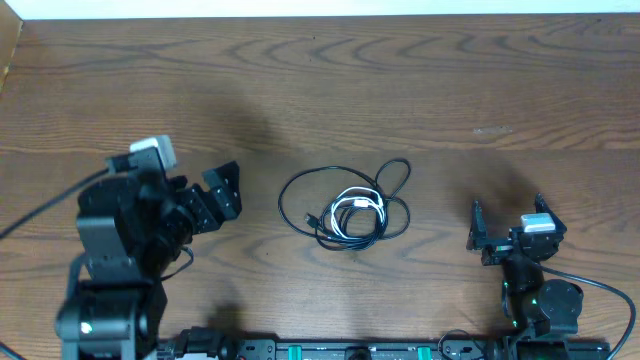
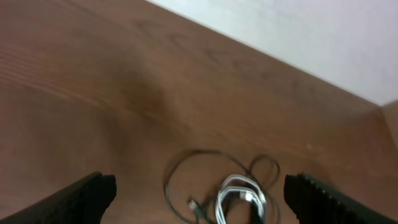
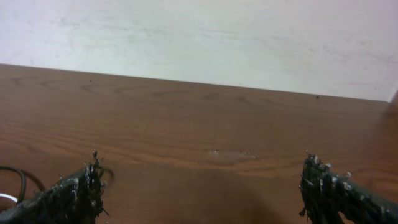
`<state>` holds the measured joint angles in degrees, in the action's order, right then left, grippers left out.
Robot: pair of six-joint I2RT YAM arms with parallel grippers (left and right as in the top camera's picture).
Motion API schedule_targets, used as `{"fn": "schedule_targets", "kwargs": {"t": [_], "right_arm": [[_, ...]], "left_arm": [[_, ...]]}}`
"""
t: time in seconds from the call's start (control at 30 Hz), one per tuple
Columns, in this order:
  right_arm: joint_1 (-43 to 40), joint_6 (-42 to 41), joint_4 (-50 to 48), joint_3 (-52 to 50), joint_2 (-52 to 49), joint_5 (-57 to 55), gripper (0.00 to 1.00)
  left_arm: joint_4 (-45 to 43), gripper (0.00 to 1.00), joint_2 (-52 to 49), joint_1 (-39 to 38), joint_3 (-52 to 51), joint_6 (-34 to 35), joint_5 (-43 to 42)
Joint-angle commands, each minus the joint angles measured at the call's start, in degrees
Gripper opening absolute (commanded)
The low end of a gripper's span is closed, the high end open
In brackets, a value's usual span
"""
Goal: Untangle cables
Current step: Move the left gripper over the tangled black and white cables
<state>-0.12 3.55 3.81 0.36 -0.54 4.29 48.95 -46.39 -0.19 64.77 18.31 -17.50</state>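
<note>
The tangle is below my left gripper. My left gripper will go down toward it next and tilt its fingers down onto the plug's black body (image 1: 313, 221) (image 2: 196, 207).
A thin black cable (image 1: 300, 195) lies in loose loops at the middle of the wooden table, tangled with a shorter coiled white cable (image 1: 358, 212). In the left wrist view the black loops (image 2: 171, 180) and the white coil (image 2: 239, 193) sit between my left fingers, farther ahead. My left gripper (image 1: 222, 192) is open and empty, left of the tangle. My right gripper (image 1: 508, 222) is open and empty, right of the tangle. In the right wrist view only a bit of the black and white cables shows at the left edge.
The wooden table (image 1: 320, 90) stretches far behind the cables to a white wall (image 3: 199, 37). A raised wooden edge (image 1: 12, 50) runs along the far left. Thick black arm wires (image 1: 40, 215) trail by both arm bases at the front.
</note>
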Motion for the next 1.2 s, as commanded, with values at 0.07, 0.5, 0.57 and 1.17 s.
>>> {"fn": "schedule_targets", "kwargs": {"t": [0.07, 0.5, 0.57, 1.17], "right_arm": [[0.87, -0.52, 0.28, -0.07, 0.02, 0.35, 0.99], [0.87, -0.52, 0.28, -0.07, 0.02, 0.35, 0.99], [0.87, -0.52, 0.28, -0.07, 0.02, 0.35, 0.99], [0.87, -0.52, 0.28, -0.07, 0.02, 0.35, 0.99]], "left_arm": [[6.45, 0.93, -4.0, -4.79, 7.04, 1.79, -1.36], [11.65, 0.94, -6.64, -19.87, 6.93, 30.03, -1.55], [11.67, 0.93, -7.65, -21.27, 6.91, 30.05, -1.49], [8.98, 0.68, -31.41, -34.36, -0.92, 73.11, 3.45]]}}
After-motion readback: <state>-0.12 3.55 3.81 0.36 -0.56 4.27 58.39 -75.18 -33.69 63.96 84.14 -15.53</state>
